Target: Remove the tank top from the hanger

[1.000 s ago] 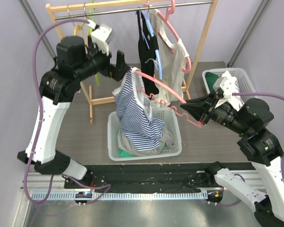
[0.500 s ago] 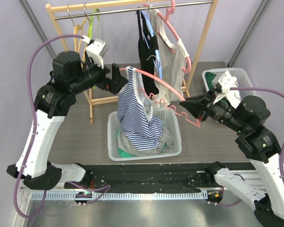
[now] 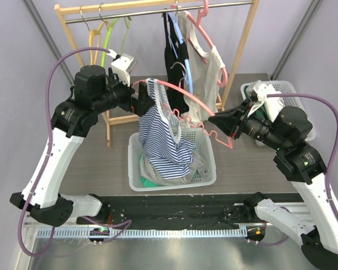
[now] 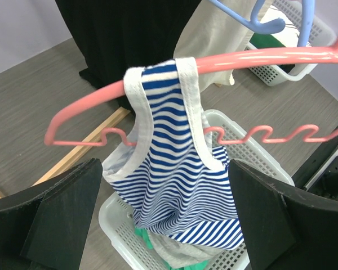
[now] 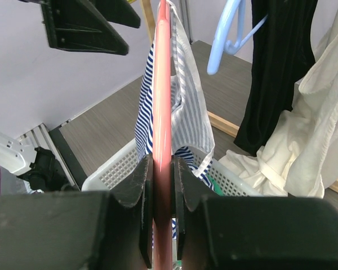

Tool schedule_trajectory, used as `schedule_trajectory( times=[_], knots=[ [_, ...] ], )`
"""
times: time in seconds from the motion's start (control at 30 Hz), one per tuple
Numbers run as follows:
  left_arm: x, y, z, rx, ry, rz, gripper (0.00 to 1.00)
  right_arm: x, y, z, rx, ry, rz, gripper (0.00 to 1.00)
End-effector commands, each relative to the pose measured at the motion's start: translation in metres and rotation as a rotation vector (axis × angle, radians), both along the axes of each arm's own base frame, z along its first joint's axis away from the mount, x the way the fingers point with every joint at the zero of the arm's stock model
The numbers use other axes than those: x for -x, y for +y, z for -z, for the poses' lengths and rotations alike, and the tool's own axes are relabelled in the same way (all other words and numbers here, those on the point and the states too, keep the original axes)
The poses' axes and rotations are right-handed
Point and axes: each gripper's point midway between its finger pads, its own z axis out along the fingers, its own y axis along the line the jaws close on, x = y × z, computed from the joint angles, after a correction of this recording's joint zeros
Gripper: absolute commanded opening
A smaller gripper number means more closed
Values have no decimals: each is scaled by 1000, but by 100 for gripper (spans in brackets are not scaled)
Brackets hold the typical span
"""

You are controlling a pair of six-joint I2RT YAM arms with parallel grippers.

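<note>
The left gripper goes to the right in the top view next, onto the tank top's strap just below the hanger's bar, since the strap loops over the bar.
A blue-and-white striped tank top (image 3: pixel 160 135) hangs by one strap over the upper bar of a pink hanger (image 3: pixel 186 98), and its body sags into a white basket (image 3: pixel 134 180). My right gripper (image 3: pixel 215 120) is shut on the hanger's right end; in the right wrist view its jaws (image 5: pixel 163 169) clamp the pink hanger (image 5: pixel 161 84) edge-on. My left gripper (image 3: pixel 142 99) is open at the hanger's left end. In the left wrist view its fingers (image 4: pixel 67 208) stand wide on either side of the tank top (image 4: pixel 174 169), apart from the cloth, below the hanger (image 4: pixel 259 56).
A wooden rack (image 3: pixel 245 42) at the back carries a black garment (image 3: pixel 173 62), a cream garment (image 3: pixel 205 67), a blue hanger (image 3: pixel 180 36) and bare orange and green hangers (image 3: pixel 101 36). A second white basket (image 3: pixel 284 93) sits back right. Green and grey clothes lie in the near basket (image 4: pixel 110 216).
My right gripper has carried the hanger up and to the left. My left gripper has dropped a little and now sits at the hanger's left end, jaws still wide.
</note>
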Motion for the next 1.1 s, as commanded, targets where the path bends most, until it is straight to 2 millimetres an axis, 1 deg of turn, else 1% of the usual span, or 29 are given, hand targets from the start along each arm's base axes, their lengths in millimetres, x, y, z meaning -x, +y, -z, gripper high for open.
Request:
schedule_trajectory(
  times=[0.0, 0.07, 0.23, 0.3, 0.33, 0.4, 0.47, 0.5, 0.53, 0.57, 0.6, 0.67, 0.7, 0.77, 0.8, 0.87, 1.0, 1.03, 1.07],
  knots=[
    [-9, -13, 0, 4, -37, 36, 100, 13, -2, -46, -92, -136, -24, 1],
    [-11, -18, 3, 0, -32, 54, 100, 16, -2, -47, -95, -137, -32, 1],
    [-17, -29, -3, 8, -42, 77, 99, 16, -1, -42, -91, -125, -38, 1],
    [-19, -32, 0, 0, -40, 85, 93, 16, 1, -41, -92, -119, -45, 1],
    [-20, -34, 1, -3, -37, 89, 84, 16, 1, -39, -89, -113, -46, 1],
    [-20, -35, 2, -3, -36, 99, 75, 16, 0, -37, -86, -111, -44, 1],
    [-19, -35, 1, -3, -38, 97, 62, 16, 0, -34, -80, -108, -41, 1],
    [-19, -34, 1, -5, -42, 99, 58, 17, -1, -33, -79, -107, -41, 1],
    [-18, -33, 0, -6, -47, 93, 51, 16, -1, -31, -75, -103, -39, 1],
    [-17, -33, -2, -4, -53, 95, 45, 16, -1, -30, -72, -101, -38, 1],
    [-17, -31, -3, -8, -56, 90, 36, 15, -1, -29, -66, -105, -34, 1],
    [-15, -29, -6, -9, -65, 92, 26, 15, -2, -28, -62, -105, -28, 1],
    [-14, -29, -8, -8, -71, 91, 17, 15, -3, -28, -59, -107, -25, 1],
    [-14, -27, -8, -17, -79, 88, 8, 14, -4, -27, -52, -106, -15, 1],
    [-13, -26, -12, -16, -89, 86, 0, 13, -5, -26, -48, -104, -10, 1],
    [-13, -23, -15, -25, -101, 79, 0, 13, -7, -23, -38, -98, -1, 1],
    [-13, -16, -37, -23, -156, 49, 0, 14, -12, -11, -9, -75, 18, 1],
    [-13, -13, -50, -28, -200, 45, 0, 16, -13, -7, -1, -63, 21, 1],
    [-15, -10, -55, -37, -221, 35, 0, 20, -16, -7, -2, -65, 24, 1]
  ],
)
